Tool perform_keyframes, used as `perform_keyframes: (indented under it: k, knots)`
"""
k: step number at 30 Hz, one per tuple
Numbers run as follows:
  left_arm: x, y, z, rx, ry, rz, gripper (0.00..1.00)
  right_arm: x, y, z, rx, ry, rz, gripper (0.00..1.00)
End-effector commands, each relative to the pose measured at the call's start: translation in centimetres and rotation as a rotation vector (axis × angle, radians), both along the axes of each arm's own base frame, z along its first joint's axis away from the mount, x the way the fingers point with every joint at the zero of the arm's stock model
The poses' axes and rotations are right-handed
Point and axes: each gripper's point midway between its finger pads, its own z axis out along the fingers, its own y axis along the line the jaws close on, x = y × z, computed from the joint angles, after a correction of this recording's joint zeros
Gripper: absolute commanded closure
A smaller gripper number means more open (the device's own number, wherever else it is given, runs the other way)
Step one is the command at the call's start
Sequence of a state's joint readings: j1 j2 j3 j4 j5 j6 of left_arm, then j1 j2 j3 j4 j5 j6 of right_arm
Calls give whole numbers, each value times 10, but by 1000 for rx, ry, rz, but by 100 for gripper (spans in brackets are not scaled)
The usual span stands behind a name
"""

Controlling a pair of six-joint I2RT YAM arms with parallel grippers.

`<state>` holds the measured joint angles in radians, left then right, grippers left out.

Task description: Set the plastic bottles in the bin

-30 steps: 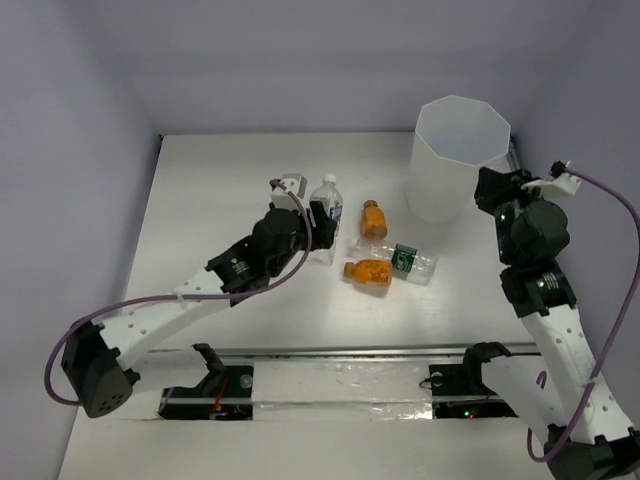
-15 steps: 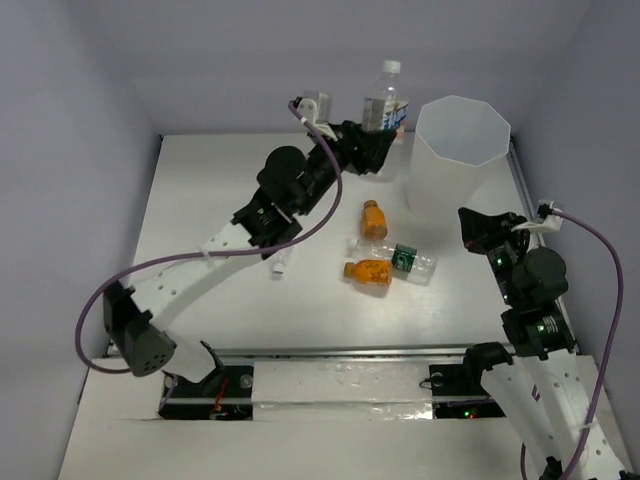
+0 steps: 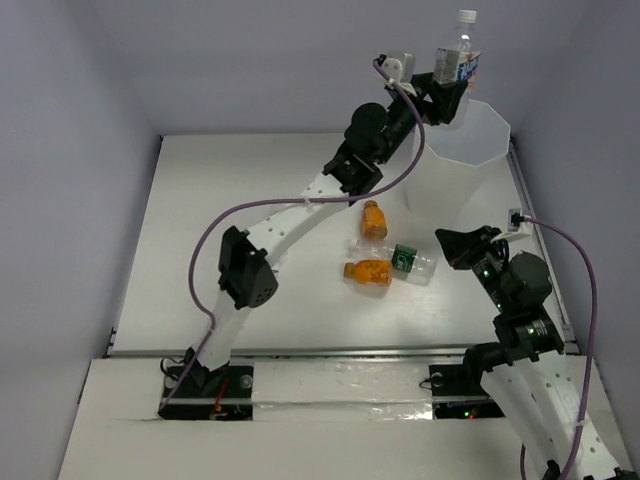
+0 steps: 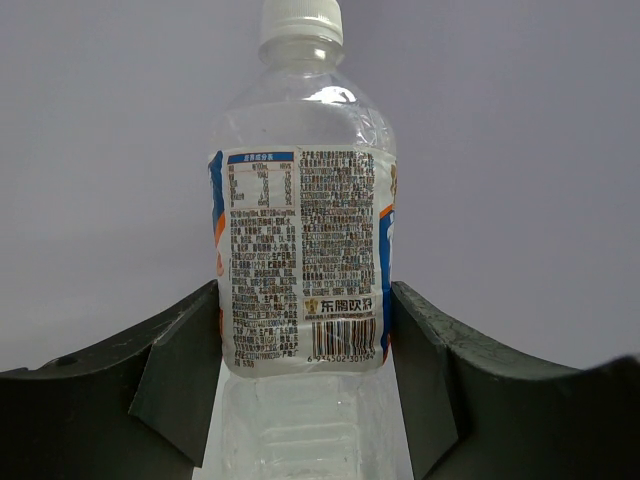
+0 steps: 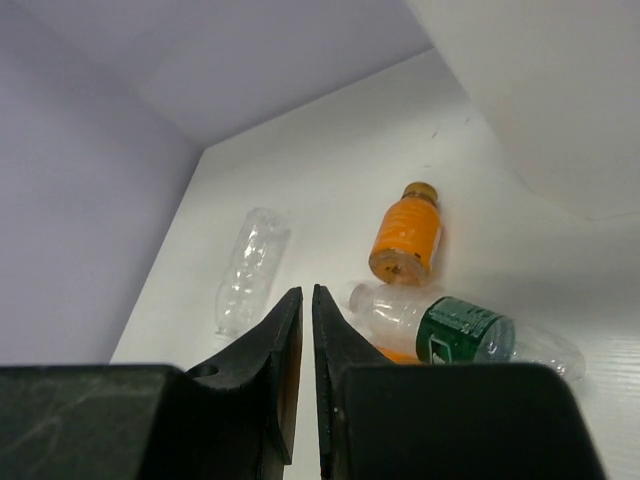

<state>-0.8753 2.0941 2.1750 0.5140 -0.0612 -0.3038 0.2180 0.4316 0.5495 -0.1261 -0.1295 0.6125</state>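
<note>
My left gripper moves down and farther in over the bin's opening next, before releasing the clear bottle, because the bottle still hangs high above the bin's rim.
My left gripper [image 3: 449,88] is shut on a clear bottle with a white cap and a blue-and-white label [image 3: 458,55]. It holds the bottle upright, high over the left part of the rim of the tall white bin [image 3: 480,160]. In the left wrist view both fingers [image 4: 180,380] press the bottle [image 4: 305,230] at its label. On the table lie two orange bottles [image 3: 372,218] [image 3: 368,271] and a green-labelled clear bottle [image 3: 407,260]. My right gripper [image 3: 452,243] is shut and empty, just right of them. Its wrist view also shows an unlabelled clear bottle [image 5: 248,268] lying further left.
The bin's wall [image 5: 540,100] fills the upper right of the right wrist view. Lilac walls enclose the white table [image 3: 230,220] on the left, back and right. The left arm stretches diagonally over the table's middle.
The left arm lifted the bottle off the table and swung it up and right to over the bin. The right gripper closed and dropped back toward the lying bottles.
</note>
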Motion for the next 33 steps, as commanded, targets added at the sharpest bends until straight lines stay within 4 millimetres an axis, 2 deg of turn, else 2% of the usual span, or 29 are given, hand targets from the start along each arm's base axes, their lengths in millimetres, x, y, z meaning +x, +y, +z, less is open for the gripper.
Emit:
perform_keyframes:
  k: [1,5,10,15,16,21,25,28,32,33]
  knots:
    - [-4,3,55,-120,-139,11,63,-8,15,8,13,-39,84,85]
    - [7,-8,50,-174,-181,20,59,-11,25,7,1,-38,123,85]
    - [27,-31,2,-134,-141,22,56,-17,27,12,-18,-55,134,85]
    - [39,-41,-26,-101,-114,33,47,-20,28,17,-21,-74,145,85]
    - [40,-42,-29,-96,-113,36,43,-19,28,17,-24,-74,147,85]
    - [45,-43,-39,-87,-104,57,31,-16,27,17,-36,-76,139,85]
    - [53,-37,-42,-87,-99,81,12,-15,30,17,-44,-73,147,85]
    - [51,-37,-41,-84,-96,72,1,-14,30,17,-50,-73,145,84]
    - [41,-29,-29,-68,-113,66,1,-8,32,18,-66,-72,150,83]
    - [42,-28,-35,-42,-104,74,1,-7,34,17,-73,-72,158,83]
